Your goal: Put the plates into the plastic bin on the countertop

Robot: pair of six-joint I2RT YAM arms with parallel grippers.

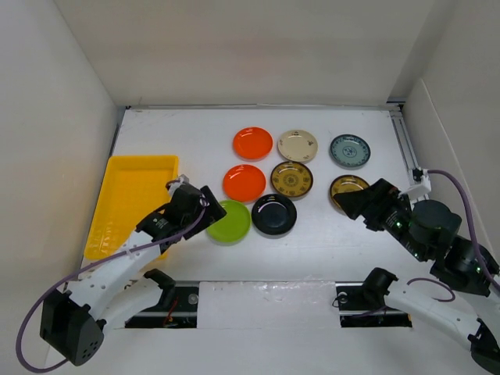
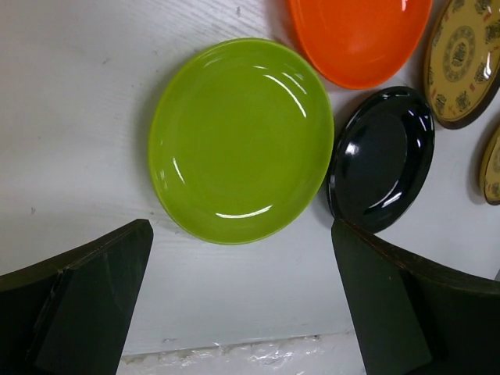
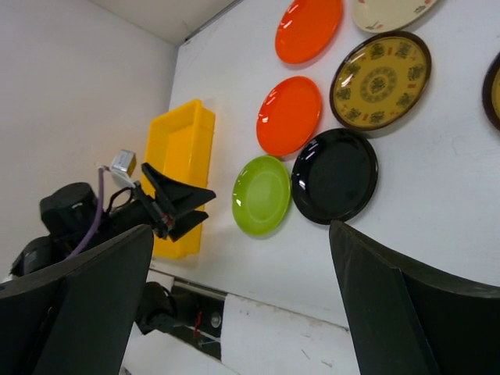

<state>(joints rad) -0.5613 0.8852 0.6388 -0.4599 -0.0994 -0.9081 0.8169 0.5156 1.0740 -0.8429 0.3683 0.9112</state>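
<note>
My left gripper lowers its open fingers astride the lime green plate's rim by the bin next and closes. The plate's rim lies below it, clear of the black plate.
Eight plates lie on the white countertop (image 1: 312, 258): two orange (image 1: 253, 143) (image 1: 244, 182), cream (image 1: 298, 145), teal-grey (image 1: 349, 151), brown-gold (image 1: 291, 180), a second brown-gold (image 1: 349, 184) partly hidden, lime green (image 1: 230, 223) and black (image 1: 274, 215). The yellow bin (image 1: 133, 195) stands at the left with no plate in it. My left gripper (image 1: 208, 209) is open and empty at the green plate's left edge, between it and the bin. In the left wrist view its fingers straddle bare table just short of the green plate (image 2: 242, 141). My right gripper (image 1: 348, 205) is open and empty, over the second brown-gold plate.
White walls close in the left, back and right. A metal rail (image 1: 406, 144) runs along the right edge. The arm bases and a dark slot (image 1: 258, 301) lie along the near edge. The right wrist view shows the bin (image 3: 181, 180) and my left gripper (image 3: 176, 205).
</note>
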